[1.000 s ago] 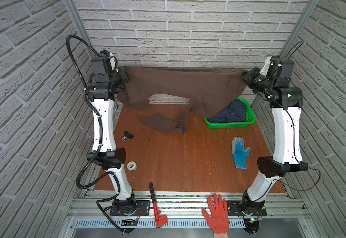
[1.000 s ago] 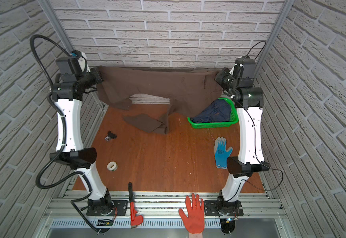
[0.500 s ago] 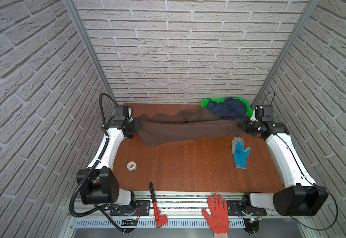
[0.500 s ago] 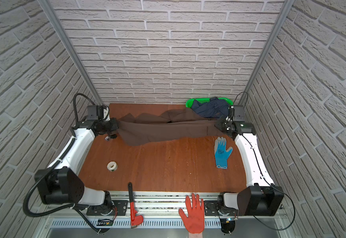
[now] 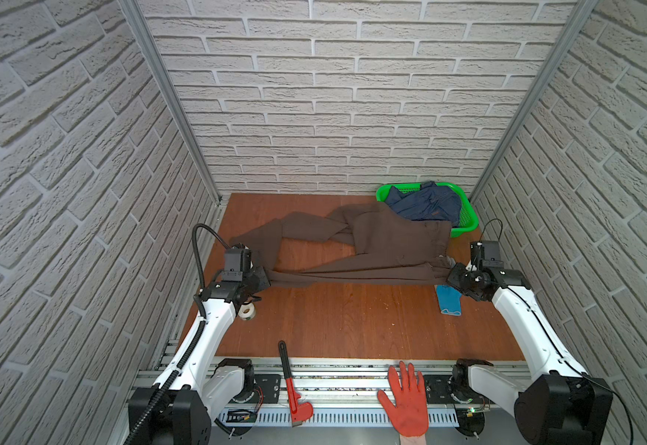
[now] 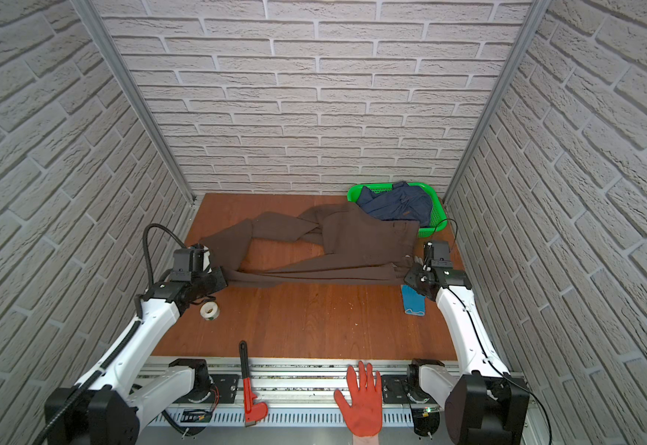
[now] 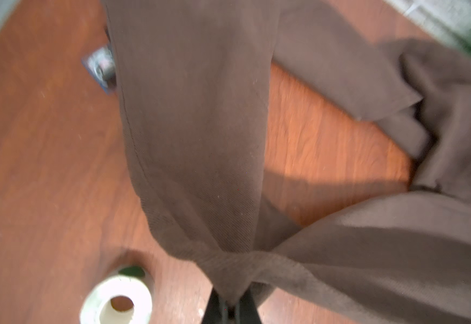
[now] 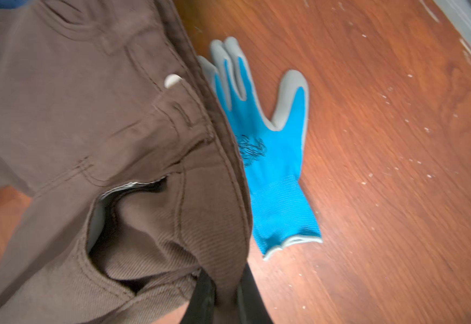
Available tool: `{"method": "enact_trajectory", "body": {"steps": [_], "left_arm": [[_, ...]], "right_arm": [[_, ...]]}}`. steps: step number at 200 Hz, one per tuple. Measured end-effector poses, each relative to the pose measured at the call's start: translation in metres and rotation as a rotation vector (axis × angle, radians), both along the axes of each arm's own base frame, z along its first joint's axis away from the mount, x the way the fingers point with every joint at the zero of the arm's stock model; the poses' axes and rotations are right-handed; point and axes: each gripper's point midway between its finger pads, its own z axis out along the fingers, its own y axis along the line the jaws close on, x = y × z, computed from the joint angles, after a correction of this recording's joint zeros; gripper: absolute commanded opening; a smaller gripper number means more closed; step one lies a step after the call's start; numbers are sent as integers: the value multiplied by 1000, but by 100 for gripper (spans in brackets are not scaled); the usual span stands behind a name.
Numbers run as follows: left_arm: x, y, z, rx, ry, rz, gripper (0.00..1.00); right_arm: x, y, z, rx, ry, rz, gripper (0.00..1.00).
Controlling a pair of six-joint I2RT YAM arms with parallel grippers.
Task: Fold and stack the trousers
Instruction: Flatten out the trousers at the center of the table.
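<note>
The left gripper will next move back and let go of the bunched leg end on the bare tabletop (image 5: 274, 304) (image 7: 179, 297) beside the tape roll, since that spot is back of the gripper.
The dark brown trousers (image 5: 391, 246) (image 6: 360, 242) lie across the back half of the table. Their near edge is stretched taut between my two grippers, while one leg bends back toward the far wall. At the left end, my left gripper (image 5: 262, 279) (image 6: 222, 279) is shut on a bunched leg end; the left wrist view shows the fabric (image 7: 195, 126) pinched in the gripper (image 7: 230, 305). My right gripper (image 5: 451, 275) (image 6: 408, 275) is shut on the waistband, seen in the right wrist view as cloth (image 8: 88, 112) clamped in the gripper (image 8: 226, 303).
A green basket (image 5: 470, 221) at the back right holds a dark blue denim garment (image 5: 426, 204), and the trousers' waist overlaps its front. A blue glove (image 5: 449, 302) lies under the right gripper, a tape roll (image 5: 247, 310) by the left arm. A red wrench (image 5: 293, 385) and an orange-gloved hand (image 5: 406, 400) are at the front rail.
Both arms have come down from holding the trousers spread high in the air. The grippers then drew toward the front, laying the trousers on the table.
</note>
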Motion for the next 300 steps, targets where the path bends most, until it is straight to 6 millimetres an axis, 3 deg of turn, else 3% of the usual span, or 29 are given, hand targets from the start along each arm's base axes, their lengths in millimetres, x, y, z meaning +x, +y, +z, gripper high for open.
{"method": "enact_trajectory", "body": {"steps": [60,87,102,125,168,179,188,207,232,248,272,300], "left_arm": [[-23,-29,-24,16,52,-27,0],[-35,-32,-33,11,80,-5,5],[-43,-30,-37,6,98,15,17],[-55,-19,-41,25,116,79,47],[-70,2,-35,67,112,175,66],[-72,7,-32,80,109,193,69],[-73,10,-28,89,105,209,71],[-68,17,-15,98,79,245,77],[-58,26,3,97,48,287,80],[-49,30,8,104,48,294,83],[-30,25,9,118,78,246,83],[8,7,7,148,113,154,83]], "right_arm": [[-44,-25,-19,-46,67,-118,6],[-61,-29,-24,-44,104,-159,5],[-66,-31,-26,-48,125,-180,5],[-76,-44,-29,-74,166,-245,5],[-85,-61,-28,-113,179,-330,7],[-86,-62,-28,-112,180,-338,14],[-86,-62,-29,-110,179,-346,27],[-90,-64,-27,-112,174,-372,54],[-93,-63,-20,-108,145,-396,69],[-94,-59,-9,-87,118,-404,71],[-79,-48,11,-25,18,-382,73],[-60,-19,9,55,-15,-271,71]]}}
